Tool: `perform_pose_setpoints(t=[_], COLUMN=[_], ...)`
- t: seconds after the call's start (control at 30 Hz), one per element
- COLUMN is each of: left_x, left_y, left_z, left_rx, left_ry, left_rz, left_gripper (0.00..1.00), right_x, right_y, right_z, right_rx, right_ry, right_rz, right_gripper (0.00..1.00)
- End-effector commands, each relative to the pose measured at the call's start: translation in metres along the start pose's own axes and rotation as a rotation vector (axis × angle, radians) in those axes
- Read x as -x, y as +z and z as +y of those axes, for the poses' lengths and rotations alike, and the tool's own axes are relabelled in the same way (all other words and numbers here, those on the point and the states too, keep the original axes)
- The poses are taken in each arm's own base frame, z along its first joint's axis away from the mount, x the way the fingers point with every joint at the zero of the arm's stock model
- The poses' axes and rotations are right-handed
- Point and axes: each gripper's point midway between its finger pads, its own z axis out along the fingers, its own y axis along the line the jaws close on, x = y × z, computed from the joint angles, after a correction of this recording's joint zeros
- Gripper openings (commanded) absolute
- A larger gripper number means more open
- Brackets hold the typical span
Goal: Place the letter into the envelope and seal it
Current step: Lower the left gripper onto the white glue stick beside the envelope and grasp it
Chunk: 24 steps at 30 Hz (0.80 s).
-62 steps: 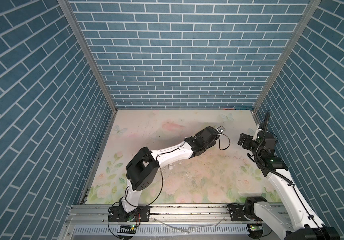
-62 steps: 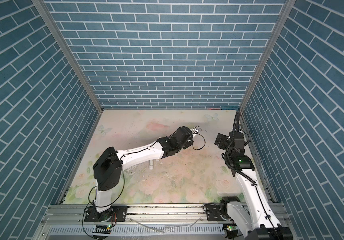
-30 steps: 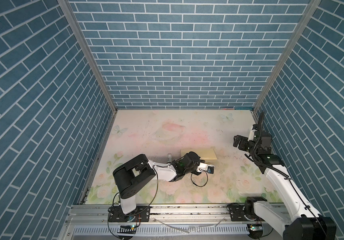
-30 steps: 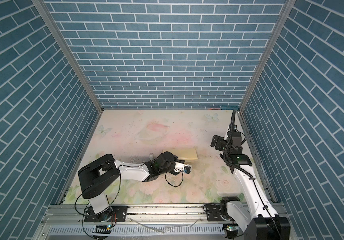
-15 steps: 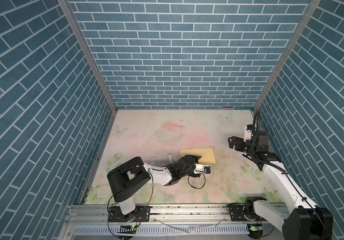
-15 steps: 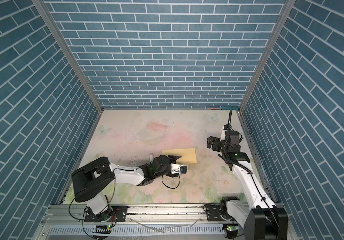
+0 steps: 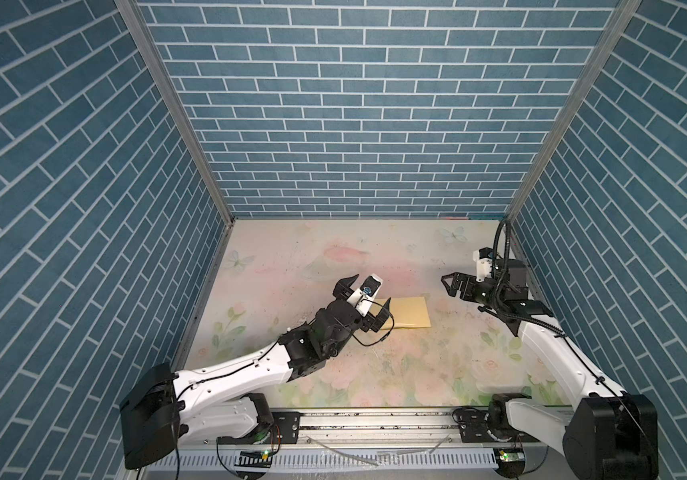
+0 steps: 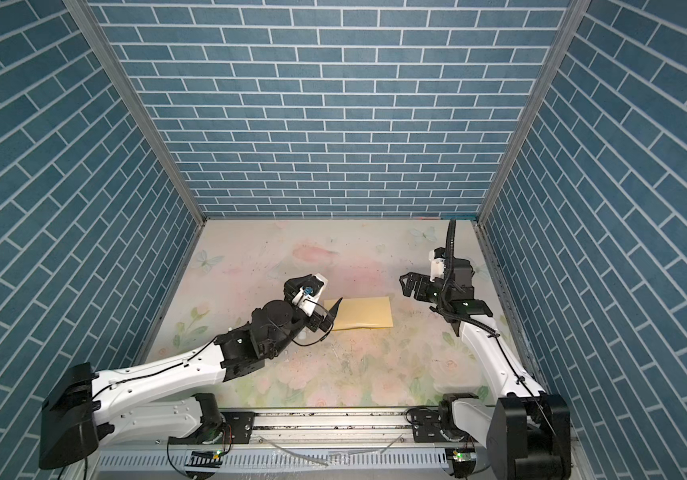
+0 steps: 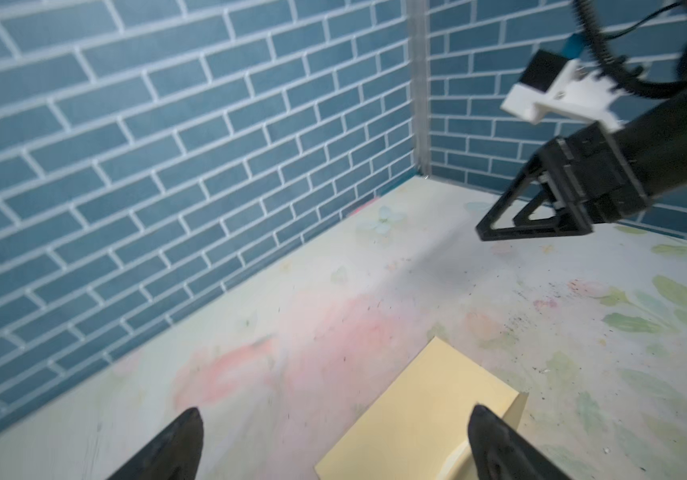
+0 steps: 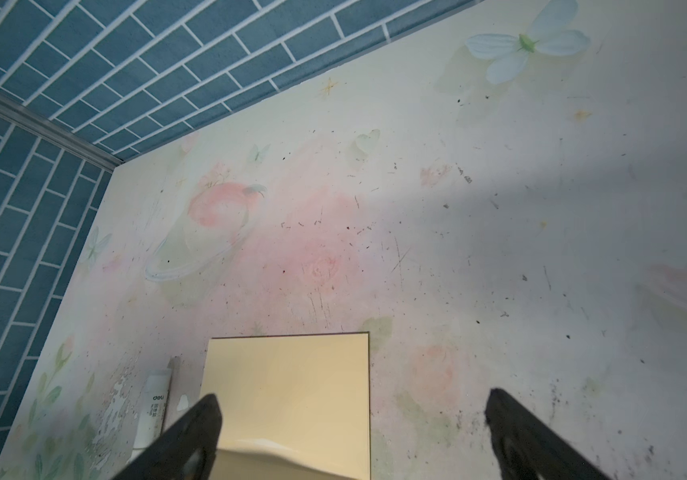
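The white glue stick lies flat below, beside the envelope's short end, so my left gripper needs to tip its outward-pointing fingers down and lower them to either side of the glue stick.
The plain yellow envelope (image 7: 406, 311) (image 8: 364, 313) lies flat on the floral table, mid-table in both top views. One long edge curls up slightly in the right wrist view, where the envelope (image 10: 287, 382) fills the lower middle. The letter is not in view. My left gripper (image 7: 364, 301) (image 8: 316, 297) (image 9: 335, 411) hovers open over the envelope's left end, holding nothing; one of its fingertips (image 9: 479, 415) is above the envelope (image 9: 416, 407). My right gripper (image 7: 452, 284) (image 8: 410, 284) (image 10: 353, 395) hangs open and empty to the right of the envelope.
A white glue stick (image 10: 152, 409) lies on the table beside the envelope's far short end. Blue brick walls (image 7: 354, 124) close in the table on three sides. The right gripper (image 9: 541, 208) also shows in the left wrist view, raised above the table.
The left gripper, shut and low at the envelope's near edge a second ago, has opened and lifted back off it. The right gripper has drifted left toward the envelope.
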Motion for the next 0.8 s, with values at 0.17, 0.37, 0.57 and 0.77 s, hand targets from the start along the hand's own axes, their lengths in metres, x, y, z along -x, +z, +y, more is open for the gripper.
perform_pose_setpoints(t=[0.17,0.37,0.57,0.77], left_x=[-0.072,-0.117,-0.164,-0.192], left_y=[-0.016,-0.006,0.004,0.016], left_z=[0.055,0.051,0.049,0.040], left_rx=[0.345,0.377,0.390,0.376], left_ry=[-0.294,-0.418,-0.494,-0.531], left_rz=[0.440,0.611,0.711,0.767], left_gripper=[1.00,0.96,0.90,0.78], right_x=[0.021,0.018,0.013,0.009], right_y=[0.004,0.008,0.009,0.014], right_z=[0.024,0.034,0.034,0.033], right_rx=[0.063,0.080,0.069,0.067], right_ry=[-0.023,-0.042,-0.057,-0.062], right_rz=[-0.010,-0.002,0.006,0.024], right_gripper=[0.99,0.99,0.99,0.99])
